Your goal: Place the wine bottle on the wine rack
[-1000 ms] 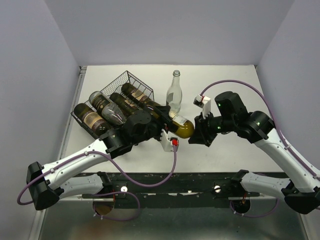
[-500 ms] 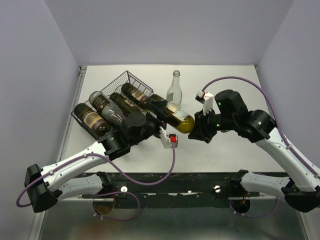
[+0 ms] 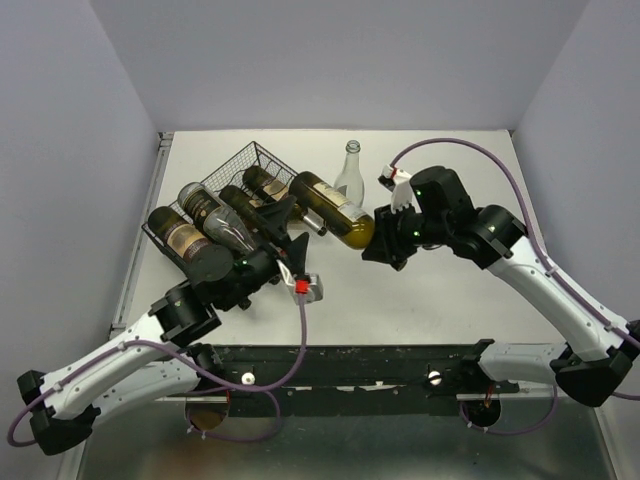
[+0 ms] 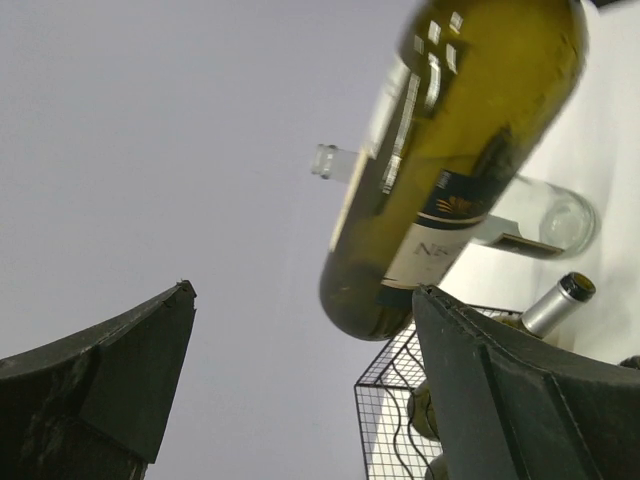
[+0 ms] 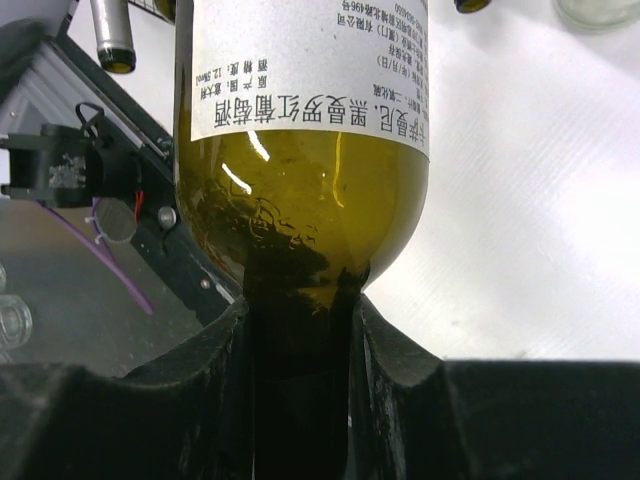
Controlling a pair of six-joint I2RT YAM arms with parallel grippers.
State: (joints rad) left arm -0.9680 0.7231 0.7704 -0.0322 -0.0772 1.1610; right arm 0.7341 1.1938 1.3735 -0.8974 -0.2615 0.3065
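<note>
Next, my right gripper shifts left in the top view and lowers the green bottle onto the racked bottles [image 3: 245,198], since the green bottle still hangs at the rack's edge.
The green wine bottle [image 3: 328,207] with a white label hangs tilted in the air, its base over the right edge of the black wire wine rack [image 3: 252,163]. My right gripper [image 3: 380,243] is shut on its neck; in the right wrist view the neck runs down between the fingers [image 5: 300,330] under the shoulder [image 5: 300,180]. My left gripper [image 3: 282,222] stands open just left of and below the bottle, holding nothing. From the left wrist the bottle [image 4: 450,150] floats above the rack's corner [image 4: 395,400], clear of both spread fingers [image 4: 300,290].
Several dark bottles [image 3: 205,225] lie side by side in the rack. A clear empty bottle [image 3: 349,180] stands upright just behind the held bottle. The grey walls close in at back and sides, and a black rail [image 3: 380,365] runs along the near table edge.
My left gripper opened, let go of the wine bottle and drew back to the left. The right gripper carried the bottle back and left, toward the rack.
</note>
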